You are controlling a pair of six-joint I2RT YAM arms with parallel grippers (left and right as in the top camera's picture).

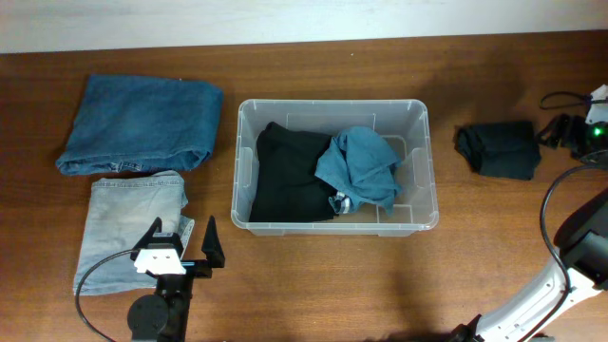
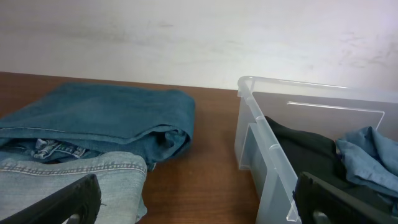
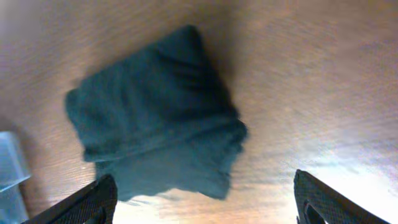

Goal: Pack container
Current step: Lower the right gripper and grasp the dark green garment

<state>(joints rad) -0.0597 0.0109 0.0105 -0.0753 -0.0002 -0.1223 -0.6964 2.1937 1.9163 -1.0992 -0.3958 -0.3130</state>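
Observation:
The nearest edge of the folded dark cloth point(image 3: 210, 169) faces my open fingers, so my right gripper should lower toward that edge first.
The clear container point(image 1: 241, 180) sits mid-table with a black garment point(image 1: 290, 176) and a crumpled blue cloth point(image 1: 366, 163) inside. In the left wrist view its wall point(image 2: 252, 146) stands to the right. My left gripper point(image 1: 180, 249) is open and empty near the front left, over the edge of the light jeans point(image 1: 128, 223), with bare wood between its jaws point(image 2: 196, 202). My right gripper point(image 1: 556, 128) is at the far right beside a folded dark cloth point(image 1: 499, 147). It is open point(image 3: 202, 205), with the dark cloth point(image 3: 155, 118) lying just ahead on the wood, untouched.
Folded dark blue jeans point(image 1: 138, 123) lie at the back left, also ahead in the left wrist view point(image 2: 106, 118), above the light jeans point(image 2: 74, 171). A black cable point(image 1: 551, 204) loops at the right edge. A pale wall runs along the table's far side.

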